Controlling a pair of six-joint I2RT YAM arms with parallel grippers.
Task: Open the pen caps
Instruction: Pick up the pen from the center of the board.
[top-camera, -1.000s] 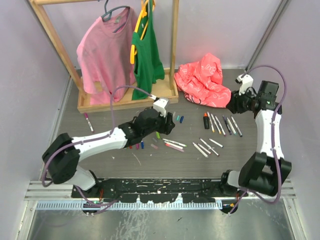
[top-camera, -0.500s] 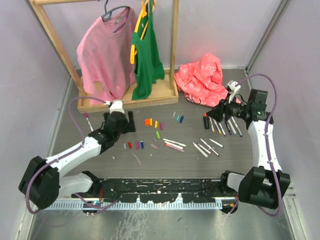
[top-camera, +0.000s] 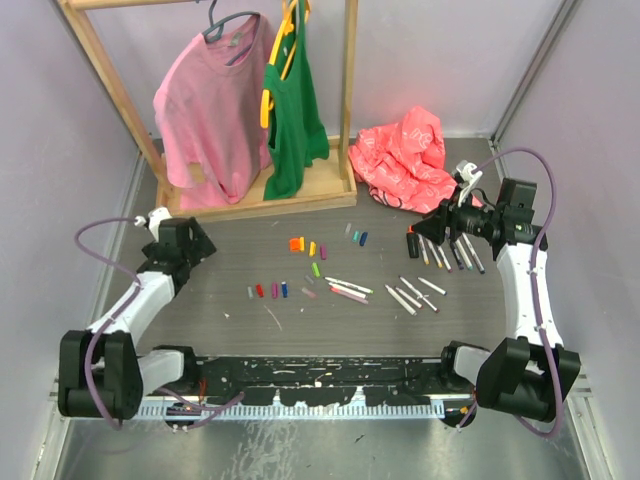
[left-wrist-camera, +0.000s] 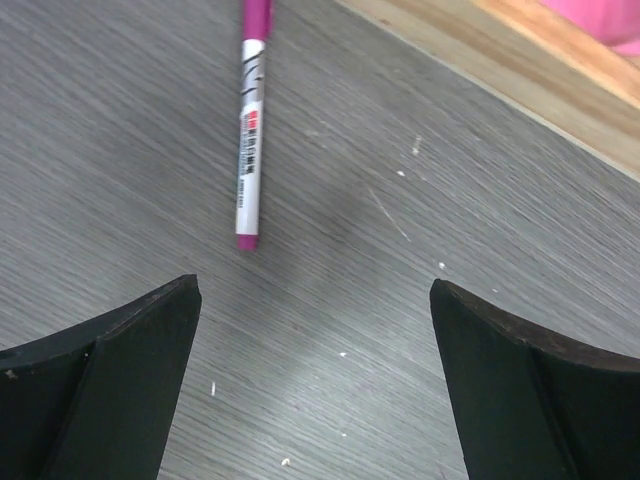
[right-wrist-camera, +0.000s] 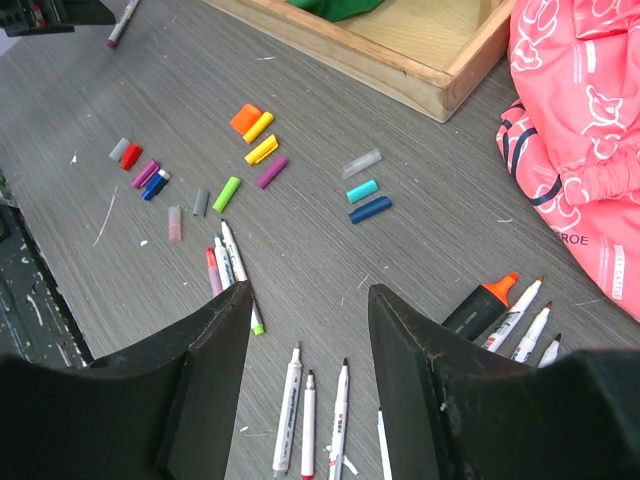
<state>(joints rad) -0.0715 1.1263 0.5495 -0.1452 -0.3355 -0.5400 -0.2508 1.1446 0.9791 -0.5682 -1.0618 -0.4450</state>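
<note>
My left gripper moves down and toward the magenta-capped pen next, onto the pen's white body near its tail end, since the cap sits at the pen's far end.
Loose pen caps lie mid-table: orange, yellow, green, purple, teal and blue. More of them sit in a row. White pens lie uncapped in groups. A black highlighter shows an orange end. My left gripper is open above bare table, just short of a magenta-capped pen. My right gripper hangs open over the right-hand pens, holding nothing.
A wooden rack base runs along the back, with a pink shirt and a green top hanging on it. A coral jacket lies at the back right. Walls close both sides.
My left arm swung from the table's middle to the far left and its jaws opened wide. My right gripper came in over the right-hand pens, then stayed still.
</note>
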